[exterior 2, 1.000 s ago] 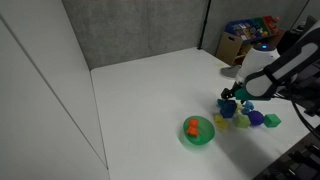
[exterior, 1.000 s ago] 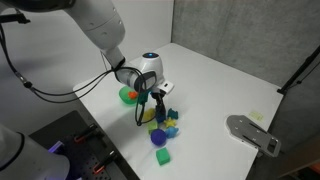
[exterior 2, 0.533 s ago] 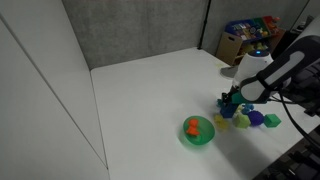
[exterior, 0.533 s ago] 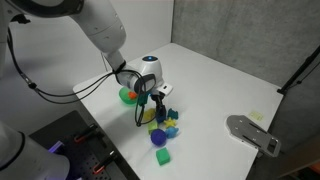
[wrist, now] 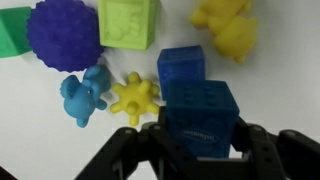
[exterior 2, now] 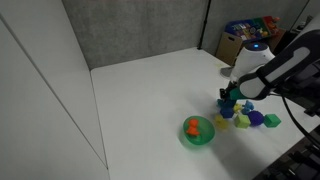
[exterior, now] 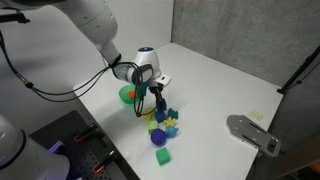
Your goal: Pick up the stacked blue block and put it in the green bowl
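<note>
The gripper will next carry the dark blue block away from the toy pile and over the green bowl (exterior: 128, 94), as there is open space beside the orange piece.
In the wrist view my gripper (wrist: 203, 138) is shut on the dark blue block (wrist: 204, 115), one black finger on each side of it. Just beyond it lies a second dark blue block (wrist: 183, 68), partly covered by the held one. In both exterior views the gripper (exterior: 158, 102) (exterior 2: 227, 101) hangs low over the toy pile. The green bowl (exterior: 125, 96) sits just behind the gripper, partly hidden by it. In an exterior view the green bowl (exterior 2: 198, 134) holds an orange piece (exterior 2: 191, 127).
Around the held block lie a purple spiky ball (wrist: 62, 35), a light green cube (wrist: 130, 22), a yellow figure (wrist: 228, 30), a cyan figure (wrist: 82, 95) and a yellow spiky piece (wrist: 135, 97). A grey device (exterior: 255, 133) lies on the table's far side. A cardboard box (exterior 2: 238, 45) stands beyond the table.
The jaws have closed on the dark blue block. The gripper has shifted slightly over the toy pile and lifted a little.
</note>
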